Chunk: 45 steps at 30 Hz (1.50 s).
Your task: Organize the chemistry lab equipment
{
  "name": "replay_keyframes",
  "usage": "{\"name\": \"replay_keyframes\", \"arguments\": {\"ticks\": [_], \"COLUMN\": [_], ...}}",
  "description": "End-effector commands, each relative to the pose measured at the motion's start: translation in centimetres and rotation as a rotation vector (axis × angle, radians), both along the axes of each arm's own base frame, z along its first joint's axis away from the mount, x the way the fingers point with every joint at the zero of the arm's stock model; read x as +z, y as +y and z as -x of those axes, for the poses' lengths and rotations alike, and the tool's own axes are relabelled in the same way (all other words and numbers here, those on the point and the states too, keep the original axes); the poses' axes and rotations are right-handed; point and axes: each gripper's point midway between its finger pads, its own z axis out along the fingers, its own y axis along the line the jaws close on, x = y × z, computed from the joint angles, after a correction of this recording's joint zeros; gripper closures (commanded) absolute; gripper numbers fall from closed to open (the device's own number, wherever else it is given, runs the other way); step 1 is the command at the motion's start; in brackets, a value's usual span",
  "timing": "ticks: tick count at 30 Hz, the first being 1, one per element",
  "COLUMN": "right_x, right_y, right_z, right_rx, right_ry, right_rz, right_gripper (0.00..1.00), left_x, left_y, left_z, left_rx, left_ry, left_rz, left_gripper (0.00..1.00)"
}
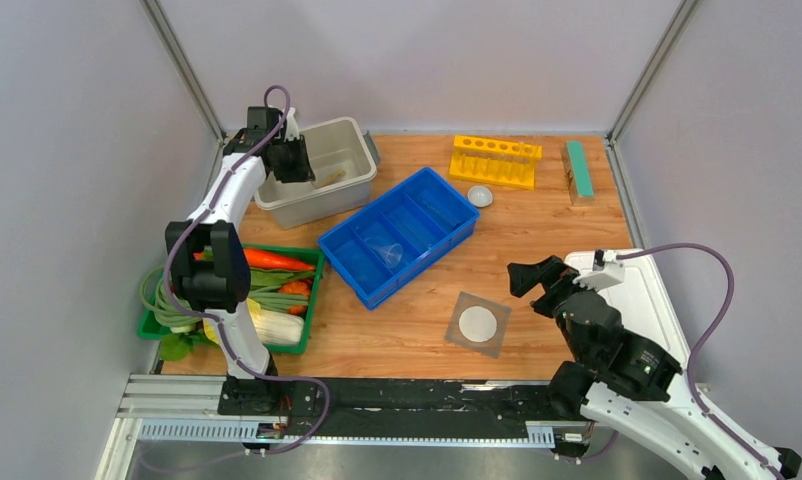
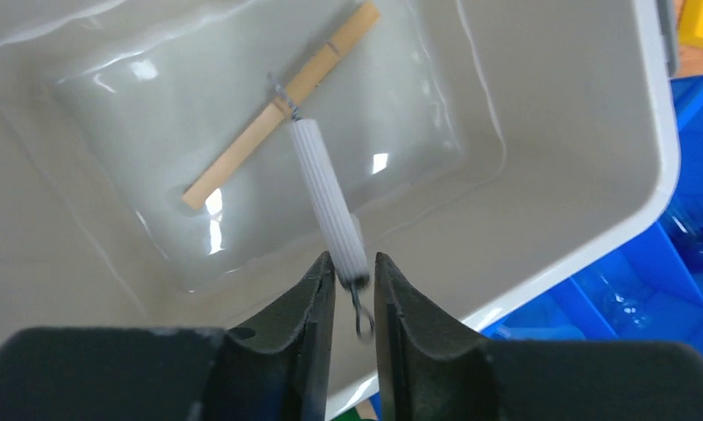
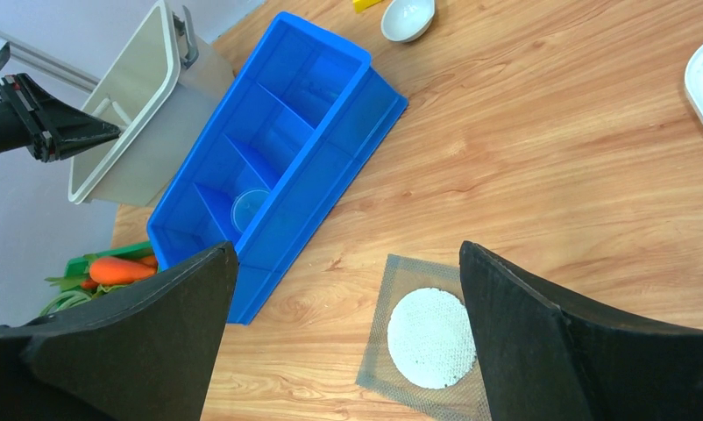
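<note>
My right gripper will next move outward and down to the round dish's rim (image 1: 489, 198) (image 3: 430, 17) facing away from the blue tray, because the table is open beside that side.
My left gripper (image 1: 295, 165) hangs over the grey bin (image 1: 362, 150). In the left wrist view it (image 2: 355, 263) is shut on the end of a white ribbed tube with wire ends, which hangs into the bin (image 2: 541, 140). A wooden clip (image 2: 278, 105) lies on the bin floor. My right gripper (image 1: 530, 285) is wide open and empty above the grey square mesh with white disc (image 1: 478, 323), also in the right wrist view (image 3: 431, 338) between my open jaws (image 3: 348, 254). A white round dish (image 1: 480, 196) sits by the yellow rack. A clear cup (image 1: 390, 253) lies in the blue tray (image 1: 432, 205).
A yellow tube rack (image 1: 494, 160) and a teal block (image 1: 579, 170) stand at the back right. A white lid (image 1: 632, 285) lies under my right arm. A green basket (image 1: 312, 300) with carrot and other vegetables sits at the front left.
</note>
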Motion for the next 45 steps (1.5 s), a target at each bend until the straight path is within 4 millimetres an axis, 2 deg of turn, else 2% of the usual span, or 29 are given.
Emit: {"name": "replay_keyframes", "arguments": {"ticks": [1, 5, 7, 11, 16, 20, 23, 27, 33, 35, 39, 41, 45], "right_x": [1.1, 0.9, 0.4, 0.1, 0.2, 1.0, 1.2, 0.6, -1.5, -2.2, -3.9, -6.0, -8.6], "right_y": [-0.8, -0.4, -0.4, 0.3, 0.7, 1.2, 1.6, 1.7, -0.4, -0.8, -1.5, -1.7, -1.8], "right_z": [-0.3, -0.5, -0.7, -1.4, -3.0, -5.0, -7.2, -9.9, -14.0, -15.5, -18.7, -20.5, -24.2], "right_rx": [-0.063, -0.073, -0.097, -0.113, -0.172, -0.170, -0.141, -0.080, -0.126, -0.138, -0.133, -0.133, -0.136], "right_ry": [-0.009, 0.010, 0.040, 0.077, 0.094, 0.074, 0.070, 0.079, 0.108, 0.117, 0.150, 0.216, 0.299], "right_rz": [-0.032, -0.043, -0.043, 0.000, 0.064, 0.099, 0.076, 0.012, 0.002, -0.021, -0.059, -0.067, -0.066], "right_gripper": [0.00, 0.00, 0.00, 0.00, 0.00, 0.01, 0.07, 0.13, 0.23, 0.27, 0.41, 0.45, 0.51], "left_x": [3.5, 5.4, 6.5, 9.4, 12.9, 15.2, 15.0, 12.7, 10.4, 9.7, 9.9, 9.5, 9.4], "left_y": [-1.1, -0.8, -0.7, -1.1, -3.5, -6.0, -8.6, -9.3, -11.1, -11.1, -10.7, -10.6, -10.4], "left_z": [-0.5, 0.3, 0.8, 2.8, 6.9, 11.7, 15.0, 18.5, 23.4, 24.1, 24.3, 24.4, 25.0], "left_rx": [-0.046, -0.044, -0.041, -0.050, -0.122, -0.203, -0.290, -0.324, -0.460, -0.483, -0.463, -0.461, -0.465], "left_ry": [-0.073, -0.106, -0.119, -0.158, -0.250, -0.337, -0.380, -0.341, -0.333, -0.354, -0.408, -0.404, -0.405], "left_rz": [0.033, 0.021, 0.015, 0.028, 0.034, 0.067, 0.180, 0.232, 0.324, 0.308, 0.307, 0.301, 0.289], "left_gripper": [0.66, 0.55, 0.44, 0.42, 0.42, 0.41, 0.42, 0.42, 0.42, 0.42, 0.42, 0.42, 0.42]}}
